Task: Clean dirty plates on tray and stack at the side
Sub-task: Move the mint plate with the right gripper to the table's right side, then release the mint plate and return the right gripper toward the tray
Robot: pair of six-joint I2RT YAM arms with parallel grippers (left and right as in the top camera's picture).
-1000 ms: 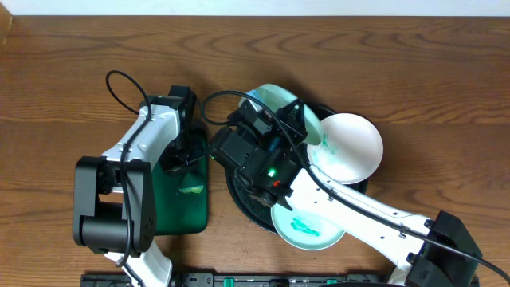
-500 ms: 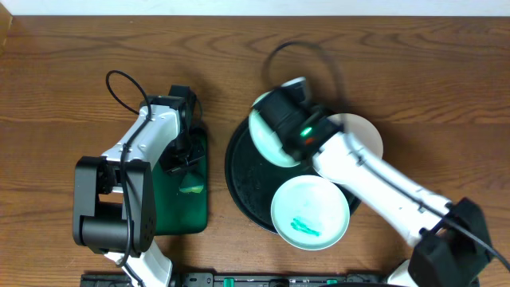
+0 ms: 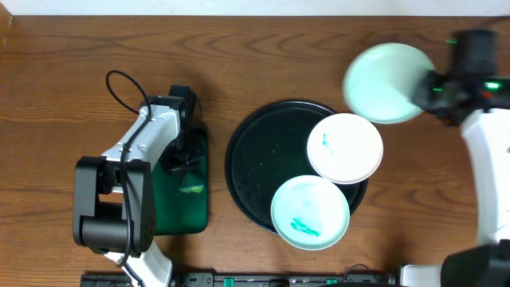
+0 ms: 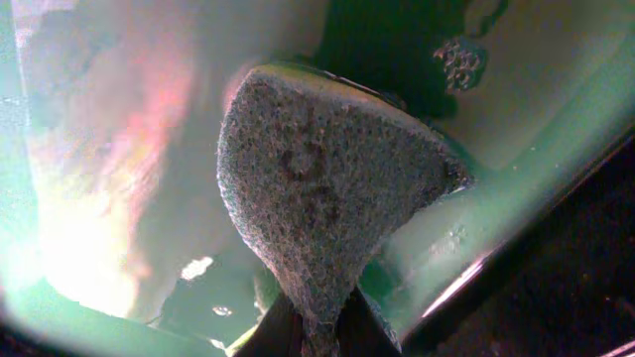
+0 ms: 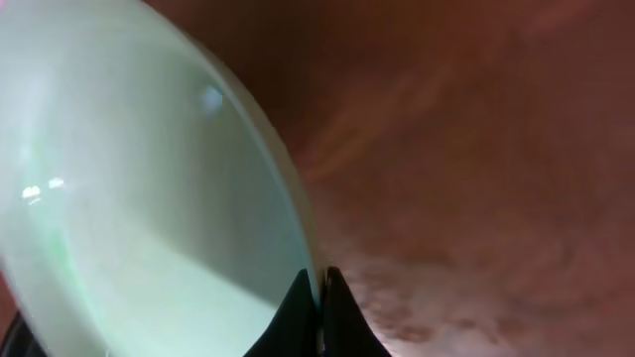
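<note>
I will move my right gripper to the right in the overhead view and down, and release the mint plate there, because the wood beside the black tray is bare.
The black tray (image 3: 255, 167) lies mid-table. On its right part rests a white plate (image 3: 345, 147) with a small teal mark. At its front sits a mint plate (image 3: 310, 212) with a teal smear. A second mint plate (image 3: 386, 82) hangs tilted over the bare wood at the back right, off the tray. My right gripper (image 3: 426, 88) is shut on its rim; in the right wrist view the fingers pinch the plate's (image 5: 139, 198) edge at the gripper (image 5: 319, 288). My left gripper (image 4: 316, 319) is shut on a grey scouring pad (image 4: 317, 178).
A dark green rectangular tray (image 3: 182, 209) lies left of the black tray, with my left gripper (image 3: 182, 155) and the pad over its back end. The left arm's base stands at the front left. Brown wooden tabletop surrounds both trays.
My right arm has swung from over the black tray's left-back part out to the back right, carrying the mint plate with it. The left arm has not moved.
</note>
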